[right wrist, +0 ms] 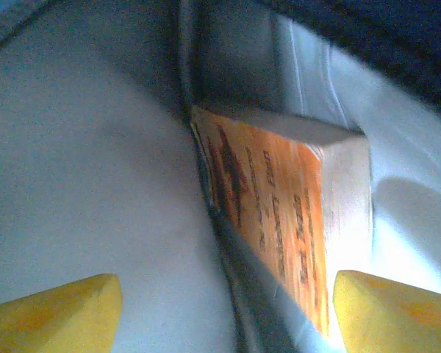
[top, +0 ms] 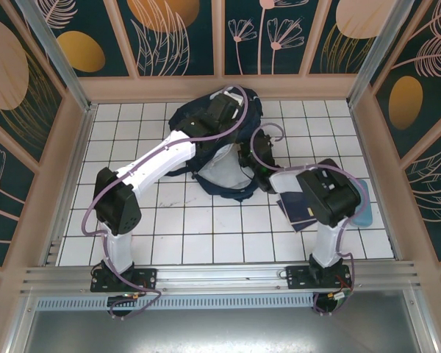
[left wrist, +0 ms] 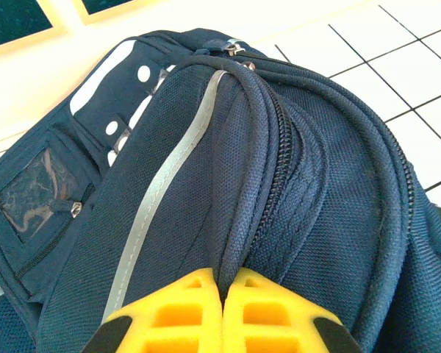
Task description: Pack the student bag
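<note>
My left gripper should bring the pinched fold back toward my base and down over the open pale lining [top: 219, 175], then let it go, because the orange book already stands inside.
The student bag [top: 206, 129], dark navy, lies at the back middle of the white tiled table, its pale lining [top: 219, 175] open toward the arms. My left gripper [left wrist: 222, 283] is shut on a fold of the bag's fabric [left wrist: 235, 220] beside the zipper, near a thin grey stripe [left wrist: 169, 191]. From above, the left gripper [top: 224, 112] sits on top of the bag. My right gripper [right wrist: 228, 316] is open inside the bag's mouth, yellow fingertips [right wrist: 59, 309] wide apart. An orange book [right wrist: 272, 213] stands between them against the pale lining, touched by neither finger.
A flat navy book [top: 301, 209] and a light blue item [top: 365, 215] lie on the tiles at the right, partly under my right arm. Pink-framed panel walls [top: 72, 147] close in the table on three sides. A metal rail [top: 220, 276] runs along the near edge.
</note>
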You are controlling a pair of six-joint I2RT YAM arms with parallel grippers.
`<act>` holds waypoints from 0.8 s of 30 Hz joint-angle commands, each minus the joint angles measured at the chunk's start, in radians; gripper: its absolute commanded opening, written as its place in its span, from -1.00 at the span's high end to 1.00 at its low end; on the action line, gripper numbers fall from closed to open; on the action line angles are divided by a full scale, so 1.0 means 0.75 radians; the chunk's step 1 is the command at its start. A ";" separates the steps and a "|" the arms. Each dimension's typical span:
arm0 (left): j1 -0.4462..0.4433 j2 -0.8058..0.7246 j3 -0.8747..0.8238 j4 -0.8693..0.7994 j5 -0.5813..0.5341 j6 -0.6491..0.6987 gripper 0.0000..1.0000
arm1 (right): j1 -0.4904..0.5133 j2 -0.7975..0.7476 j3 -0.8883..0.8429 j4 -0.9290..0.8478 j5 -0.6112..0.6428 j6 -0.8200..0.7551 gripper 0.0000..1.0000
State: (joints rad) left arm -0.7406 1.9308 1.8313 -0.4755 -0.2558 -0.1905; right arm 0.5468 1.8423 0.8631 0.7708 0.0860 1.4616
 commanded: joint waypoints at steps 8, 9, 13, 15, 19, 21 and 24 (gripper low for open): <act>0.004 -0.042 0.032 0.166 -0.200 -0.021 1.00 | -0.022 -0.549 -0.241 -0.592 -0.079 -0.177 -0.42; 0.007 -0.054 0.006 0.176 -0.210 -0.017 1.00 | -0.011 -0.605 -0.246 -0.689 0.018 -0.233 -0.44; 0.021 -0.130 -0.151 0.221 -0.232 -0.016 1.00 | -0.015 -0.833 -0.296 -1.045 0.272 -0.465 -0.49; 0.025 -0.177 -0.236 0.242 -0.260 -0.013 1.00 | -0.058 -0.899 -0.314 -1.191 0.308 -0.570 -0.52; 0.031 -0.261 -0.386 0.275 -0.289 -0.012 1.00 | -0.217 -0.957 -0.330 -1.393 0.150 -0.783 -0.51; 0.031 -0.280 -0.438 0.278 -0.320 -0.016 1.00 | -0.259 -0.970 -0.345 -1.438 0.092 -0.839 -0.51; 0.035 -0.335 -0.512 0.282 -0.381 -0.020 1.00 | -0.305 -0.979 -0.337 -1.527 0.165 -0.854 -0.52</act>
State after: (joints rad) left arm -0.7395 1.7546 1.4799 -0.3214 -0.4034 -0.1875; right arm 0.3386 1.1301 0.6163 -0.2352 0.1905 0.9157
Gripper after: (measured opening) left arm 0.052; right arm 0.760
